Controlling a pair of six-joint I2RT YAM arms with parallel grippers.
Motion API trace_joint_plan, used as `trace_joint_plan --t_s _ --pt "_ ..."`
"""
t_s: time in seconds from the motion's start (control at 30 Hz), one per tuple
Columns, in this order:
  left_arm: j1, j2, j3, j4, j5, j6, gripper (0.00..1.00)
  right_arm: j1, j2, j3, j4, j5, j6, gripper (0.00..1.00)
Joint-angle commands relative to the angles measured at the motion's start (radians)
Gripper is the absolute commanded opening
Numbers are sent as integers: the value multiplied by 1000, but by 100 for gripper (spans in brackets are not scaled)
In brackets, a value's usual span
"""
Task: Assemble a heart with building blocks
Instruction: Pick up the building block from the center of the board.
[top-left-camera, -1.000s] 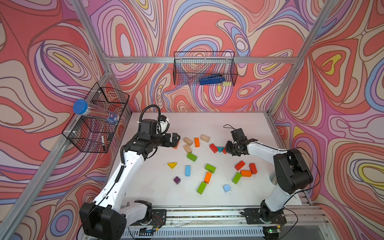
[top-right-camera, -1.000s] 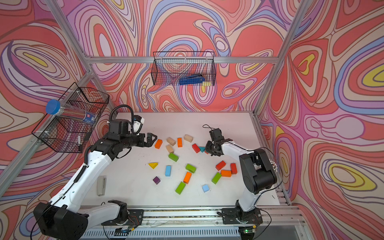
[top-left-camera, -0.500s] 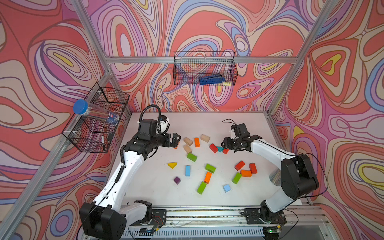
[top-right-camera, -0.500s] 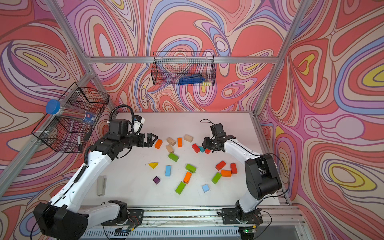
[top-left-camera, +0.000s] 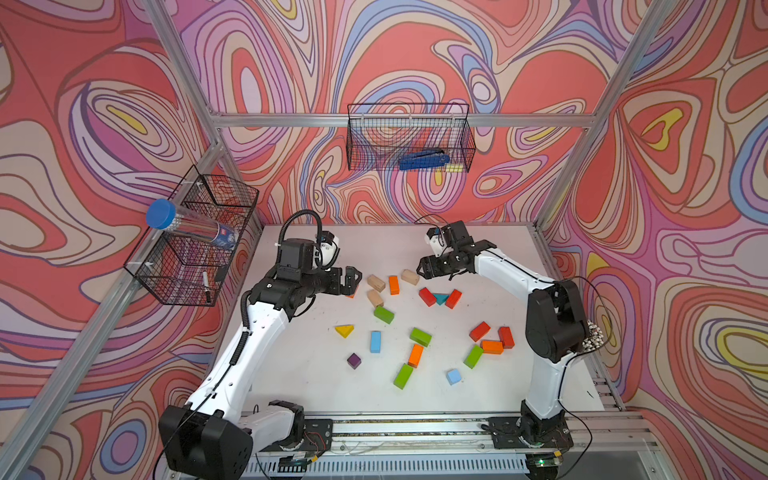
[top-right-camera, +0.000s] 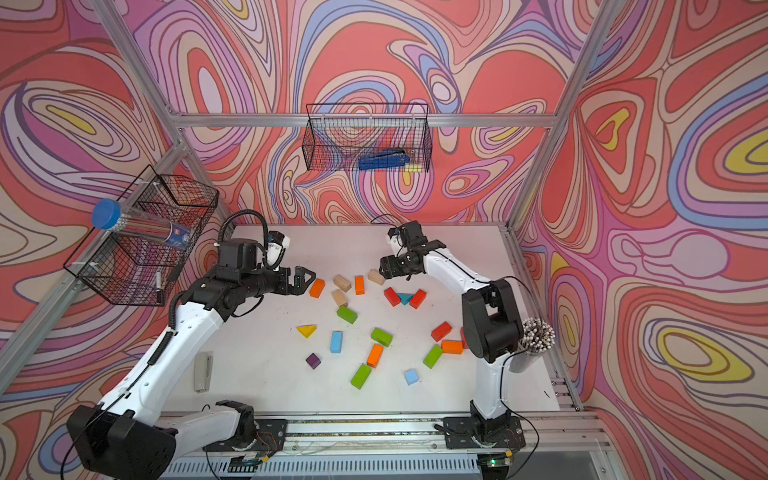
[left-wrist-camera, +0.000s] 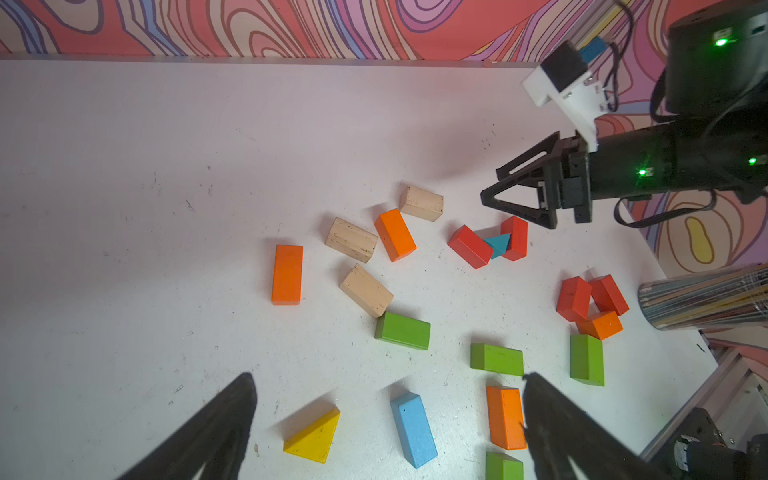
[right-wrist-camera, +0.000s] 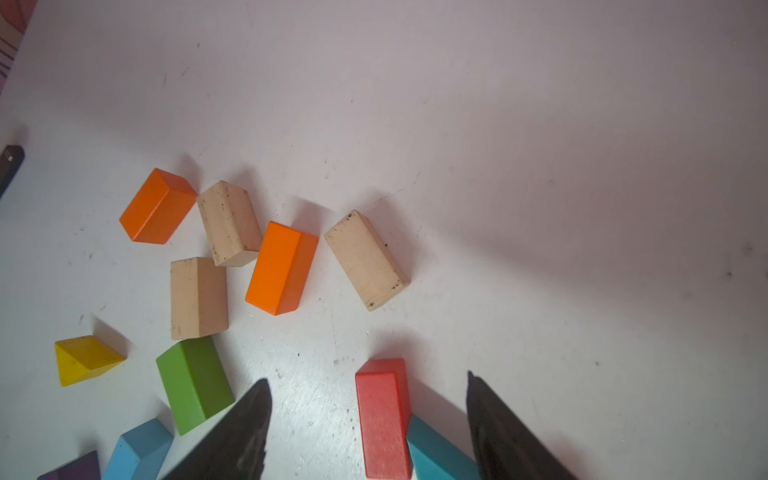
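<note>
The plain wood block nearest the V (top-left-camera: 409, 276) (right-wrist-camera: 366, 260) lies below, at an angle to my fingers, so I should move my right gripper over it, turning and lowering around the block's long sides.
The building blocks lie scattered on the white table (top-left-camera: 478, 253). Two red bricks (top-left-camera: 427, 296) (top-left-camera: 453, 299) flank a teal triangle (top-left-camera: 440, 298) in a V. My right gripper (top-left-camera: 422, 272) (right-wrist-camera: 369, 382) hovers open just behind that V. In the right wrist view one red brick (right-wrist-camera: 384, 419) lies on the table between the spread fingers, touching neither. Left of them lie plain wood bricks (top-left-camera: 409, 276) and an orange brick (top-left-camera: 393, 285). My left gripper (top-left-camera: 356, 281) (left-wrist-camera: 388, 377) is wide open and empty beside another orange brick (top-right-camera: 317, 287).
Green, light blue, orange and red bricks, a yellow triangle (top-left-camera: 344, 331) and a purple cube (top-left-camera: 353, 360) cover the table's middle and front. A grey stapler (top-right-camera: 203, 372) lies front left. A cup of pencils (top-right-camera: 536, 336) stands by the right arm. Wire baskets (top-left-camera: 409, 137) hang on the walls.
My right gripper has opened and drawn back to the left, away from the red and teal group. The left arm has stayed still.
</note>
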Motion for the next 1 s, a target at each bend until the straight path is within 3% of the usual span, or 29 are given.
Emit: trace_joint_plan --t_s 0.0,0.37,0.97 --pt "-1 8 -8 -2 8 6 100 28 77 68 -75 60 -62 76" --pt "-1 8 -11 1 9 3 100 43 236 180 -54 173 -67 71" --pt "-1 16 -12 1 8 1 100 64 382 388 -123 140 -78 52"
